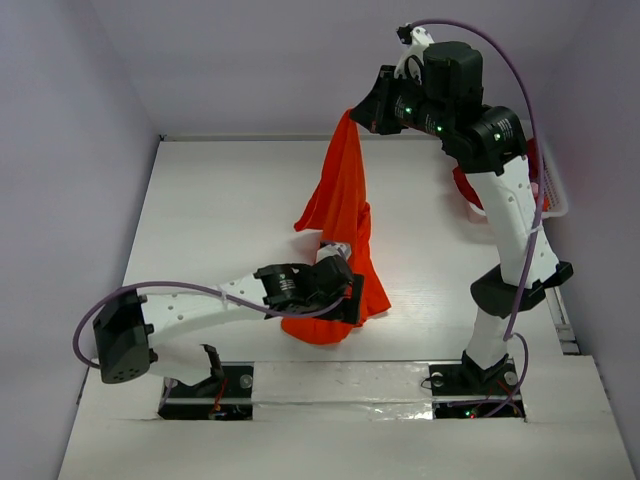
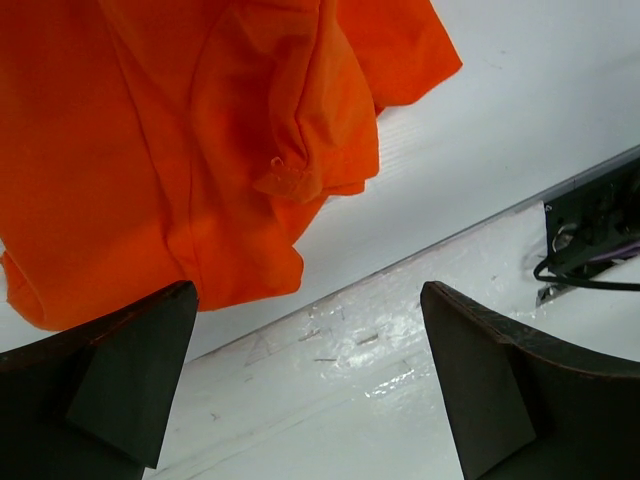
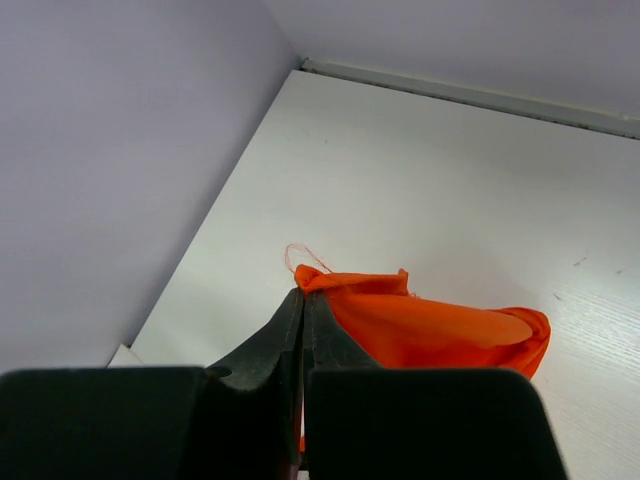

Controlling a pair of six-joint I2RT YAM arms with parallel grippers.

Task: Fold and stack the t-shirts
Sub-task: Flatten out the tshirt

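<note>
I will next ease my left gripper outward to close on the orange t-shirt's crumpled fold (image 2: 285,188), which is just outward of it, because only bare table shows between my fingers.
An orange t-shirt (image 1: 342,205) hangs in a long drape from my right gripper (image 1: 355,112), which is raised over the back of the table and shut on the cloth's top edge. In the right wrist view the shut fingertips (image 3: 303,296) pinch a corner of the orange t-shirt (image 3: 430,332). The shirt's lower end bunches on the table near the front. My left gripper (image 1: 352,298) sits low against that bunched end, open. In the left wrist view the orange t-shirt (image 2: 200,150) hangs just beyond the left gripper (image 2: 310,370), with only bare table between the fingers (image 2: 130,375).
A white lattice basket (image 1: 556,196) stands at the right edge behind the right arm, with red cloth (image 1: 464,186) showing in it. The right arm's base mount (image 2: 598,228) lies at the table's front edge, well off to the front right of the left gripper. Walls close off the back and left of the table.
</note>
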